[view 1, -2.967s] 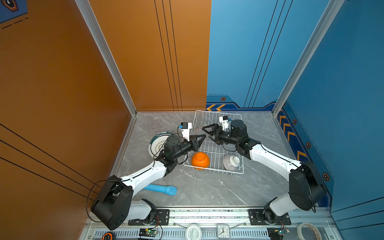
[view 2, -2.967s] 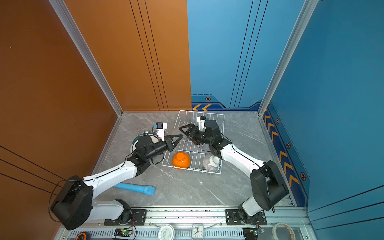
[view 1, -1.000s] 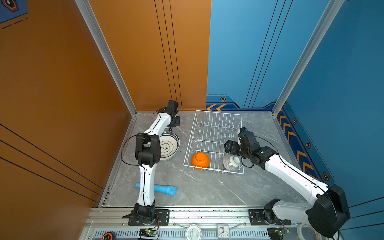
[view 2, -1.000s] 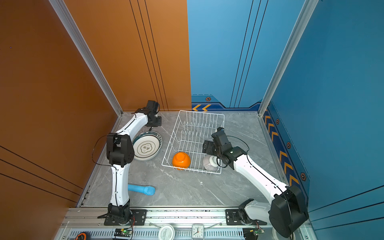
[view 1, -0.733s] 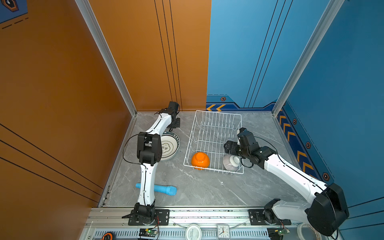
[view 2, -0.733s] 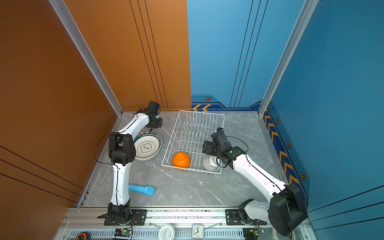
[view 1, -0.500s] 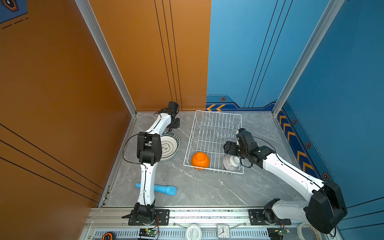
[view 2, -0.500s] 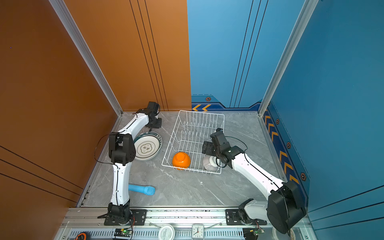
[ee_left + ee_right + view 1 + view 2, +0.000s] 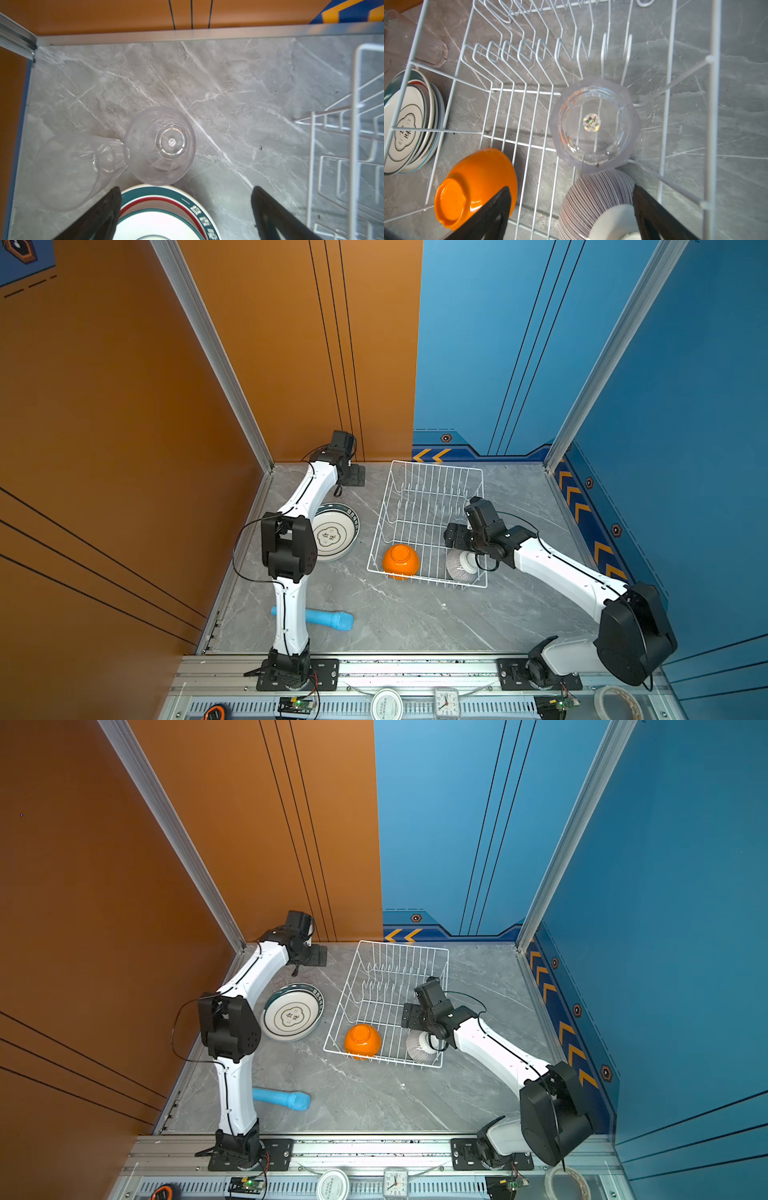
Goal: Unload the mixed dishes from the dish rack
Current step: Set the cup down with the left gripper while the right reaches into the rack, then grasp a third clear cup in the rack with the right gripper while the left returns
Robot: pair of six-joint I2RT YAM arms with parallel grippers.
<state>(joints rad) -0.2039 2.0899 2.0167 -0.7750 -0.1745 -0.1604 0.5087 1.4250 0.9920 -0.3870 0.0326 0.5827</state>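
My open right gripper moves outward and down around the clear tumbler in the rack next, because the tumbler stands beyond my fingers, past the striped bowl.
The white wire dish rack holds an upturned orange bowl, a grey-striped bowl and a clear tumbler. My right gripper hangs open over the rack, above the striped bowl and touching nothing. Stacked plates lie on the table left of the rack. Behind them, near the back wall, two clear tumblers stand side by side. My left gripper is open above them, holding nothing.
A light-blue cylinder lies at the front left, beside the left arm's base. The orange wall and its metal rail run close behind the tumblers. A clock and a tape roll sit on the front rail.
My left gripper has opened and drawn up a little from the tumblers beside the plates. The right arm has come down above the striped bowl.
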